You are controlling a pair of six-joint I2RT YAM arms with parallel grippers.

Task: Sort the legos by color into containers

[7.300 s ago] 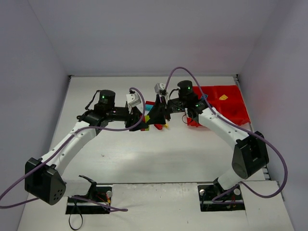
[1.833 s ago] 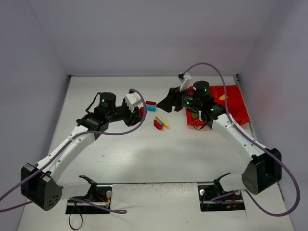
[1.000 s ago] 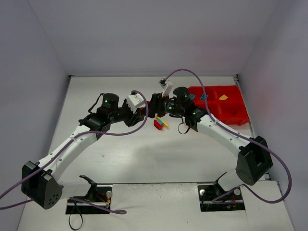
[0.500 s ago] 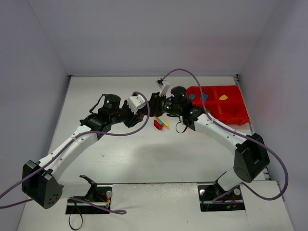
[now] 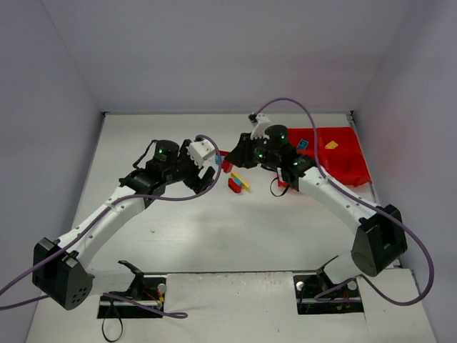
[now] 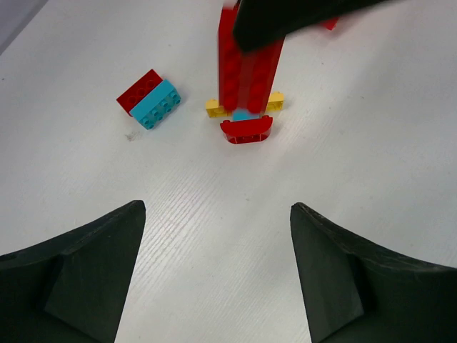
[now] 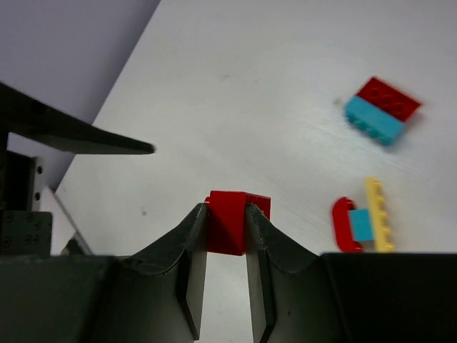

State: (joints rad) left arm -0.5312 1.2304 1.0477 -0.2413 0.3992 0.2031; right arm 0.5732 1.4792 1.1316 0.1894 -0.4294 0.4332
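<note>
The right gripper will next go to the right in the top view and down to let go of the red lego (image 7: 230, 220) in the near compartment by the wall, because that compartment looks empty.
My right gripper (image 7: 227, 209) is shut on a long red lego (image 7: 230, 220), held above the table. The left wrist view shows that red lego (image 6: 247, 68) hanging from the right gripper's dark finger. My left gripper (image 6: 218, 207) stands wide open and empty, just short of it. On the table beyond lie a red-and-cyan lego pair (image 6: 150, 101) and a yellow, cyan and red lego cluster (image 6: 246, 120). The red tray (image 5: 344, 163) of containers sits at the right, behind the right arm.
A cyan lego (image 5: 301, 144) and a yellow lego (image 5: 331, 144) lie in the tray's back compartments. Both arms meet over the table's middle, their purple cables arching above. White walls close in the table on three sides.
The left gripper has opened and let go of the long red lego. The right gripper has closed on that lego and drawn slightly right with it.
</note>
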